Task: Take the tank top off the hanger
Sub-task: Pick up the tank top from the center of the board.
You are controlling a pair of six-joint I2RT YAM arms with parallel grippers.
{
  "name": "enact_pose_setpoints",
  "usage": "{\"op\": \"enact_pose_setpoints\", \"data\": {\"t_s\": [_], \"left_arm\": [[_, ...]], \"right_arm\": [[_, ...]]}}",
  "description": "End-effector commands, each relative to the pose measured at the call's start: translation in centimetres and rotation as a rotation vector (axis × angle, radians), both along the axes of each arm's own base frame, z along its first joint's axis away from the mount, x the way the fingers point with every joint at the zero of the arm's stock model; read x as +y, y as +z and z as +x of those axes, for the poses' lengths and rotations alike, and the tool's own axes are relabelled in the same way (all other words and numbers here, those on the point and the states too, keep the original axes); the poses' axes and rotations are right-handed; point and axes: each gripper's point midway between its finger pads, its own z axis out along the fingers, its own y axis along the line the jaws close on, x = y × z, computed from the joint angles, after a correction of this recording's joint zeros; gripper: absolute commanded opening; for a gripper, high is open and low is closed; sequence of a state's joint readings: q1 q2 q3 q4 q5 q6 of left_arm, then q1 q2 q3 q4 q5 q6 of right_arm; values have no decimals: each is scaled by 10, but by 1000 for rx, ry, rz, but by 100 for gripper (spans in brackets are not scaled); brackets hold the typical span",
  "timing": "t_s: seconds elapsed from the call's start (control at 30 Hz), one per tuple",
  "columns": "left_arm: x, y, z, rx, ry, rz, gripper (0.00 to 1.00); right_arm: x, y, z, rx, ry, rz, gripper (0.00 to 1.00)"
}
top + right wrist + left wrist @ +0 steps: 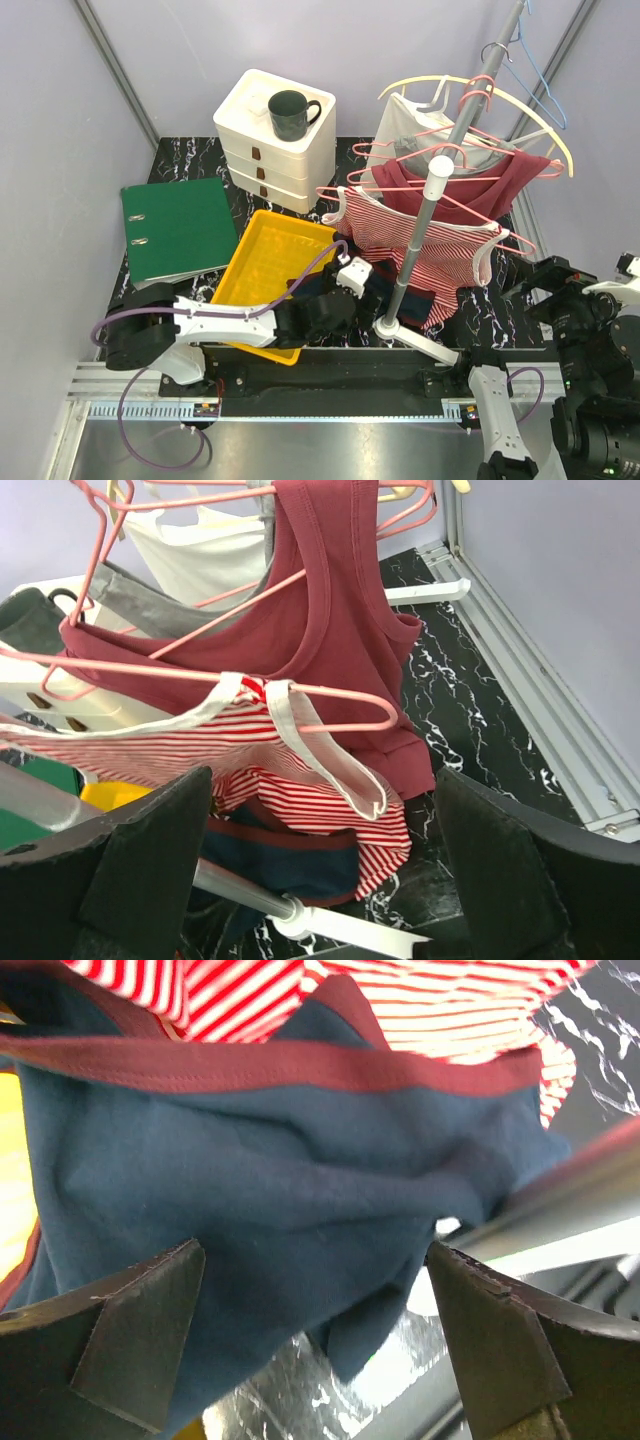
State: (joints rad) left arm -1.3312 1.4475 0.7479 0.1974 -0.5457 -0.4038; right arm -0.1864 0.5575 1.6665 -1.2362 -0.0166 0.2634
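Note:
A bunched fold of the navy cloth (260, 1180) beside its maroon trim is just below the open fingers of my left gripper, so the gripper will next lower a little onto the cloth there and close.
A red-and-white striped tank top (440, 240) hangs on a pink hanger (330, 695) on the rack; one white-edged strap (330, 760) droops below the hanger's end. Behind it hang a maroon tank top (480, 185) and a white one (410, 125). A navy garment with maroon trim (400, 295) lies crumpled at the rack's foot. My left gripper (365, 285) is open, its fingers just above the navy cloth (260, 1180), with the striped hem (450, 1000) beyond. My right gripper (540, 285) is open and empty, well right of the striped top (300, 790).
The slanted rack pole (430, 220) stands on a white foot (425, 342). A yellow bin (275, 270) sits under my left arm, with a green binder (178, 228) to its left. A white drawer unit (270, 150) carries a dark mug (290, 112). An empty blue hanger (540, 80) hangs up high.

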Motion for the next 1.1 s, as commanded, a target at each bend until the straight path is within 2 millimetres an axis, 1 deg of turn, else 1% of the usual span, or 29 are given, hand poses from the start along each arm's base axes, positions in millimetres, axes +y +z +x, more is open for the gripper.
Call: {"op": "enact_pose_setpoints", "data": {"t_s": [0.0, 0.03, 0.1, 0.13, 0.2, 0.23, 0.27, 0.3, 0.33, 0.4, 0.43, 0.5, 0.53, 0.63, 0.67, 0.73, 0.77, 0.83, 0.87, 0.9, 0.93, 0.97, 1.0, 1.03, 1.07], "left_arm": [[-20, 41, 20, -61, 109, -165, 99], [-22, 40, 23, -63, 119, -160, 99], [-25, 33, 25, -57, 129, -129, 99], [-28, 24, 27, -53, 138, -106, 99], [-30, 12, 27, -40, 144, -87, 99], [-30, 1, 26, -33, 147, -66, 99], [-29, -5, 26, -27, 152, -54, 99], [-29, -11, 26, -18, 158, -49, 99], [-25, -21, 25, -10, 166, -33, 99], [-22, -27, 23, 8, 173, -41, 99], [-17, -35, 21, 15, 178, -29, 99], [-13, -40, 19, 32, 190, -38, 99], [-10, -46, 18, 38, 191, -25, 98], [-5, -52, 18, 41, 201, -10, 88], [-3, -54, 18, 42, 208, -8, 75], [0, -55, 20, 33, 220, -3, 61], [2, -55, 20, 25, 217, 7, 46], [2, -52, 21, 18, 215, 19, 34], [2, -48, 21, 10, 206, 25, 23], [1, -37, 20, 6, 197, 4, 18], [2, -33, 19, 7, 192, 11, 9], [2, -24, 19, 4, 184, -2, 3], [2, -19, 15, 12, 166, -12, 0], [4, 0, 13, 11, 155, -54, 0], [6, 9, 11, 12, 145, -73, 0]], "right_arm": [[-8, 4, -13, -19, -17, -66, 100], [-9, 6, -15, -24, -15, -74, 100], [-10, 10, -19, -41, -17, -81, 100], [-10, 15, -23, -59, -14, -85, 100], [-9, 20, -26, -77, -6, -84, 100], [-9, 24, -29, -92, -2, -88, 100], [-9, 26, -30, -96, 8, -91, 100], [-10, 27, -32, -102, 5, -96, 100], [-11, 28, -33, -104, 3, -98, 100], [-14, 26, -34, -101, -1, -106, 100], [-15, 25, -34, -98, -2, -109, 100], [-16, 24, -35, -102, 3, -114, 100], [-16, 23, -35, -100, 4, -117, 100], [-15, 22, -33, -97, 12, -114, 100], [-14, 22, -34, -100, 15, -114, 100], [-14, 19, -34, -95, 19, -114, 100], [-13, 17, -33, -92, 22, -114, 100], [-12, 16, -33, -89, 28, -113, 100], [-10, 15, -32, -85, 42, -112, 100], [-8, 14, -32, -84, 53, -113, 100], [-6, 13, -32, -82, 64, -112, 100], [-4, 11, -31, -75, 73, -109, 100], [-1, 11, -31, -76, 93, -103, 100], [1, 10, -30, -71, 102, -99, 100], [4, 10, -30, -71, 117, -96, 100]]}}
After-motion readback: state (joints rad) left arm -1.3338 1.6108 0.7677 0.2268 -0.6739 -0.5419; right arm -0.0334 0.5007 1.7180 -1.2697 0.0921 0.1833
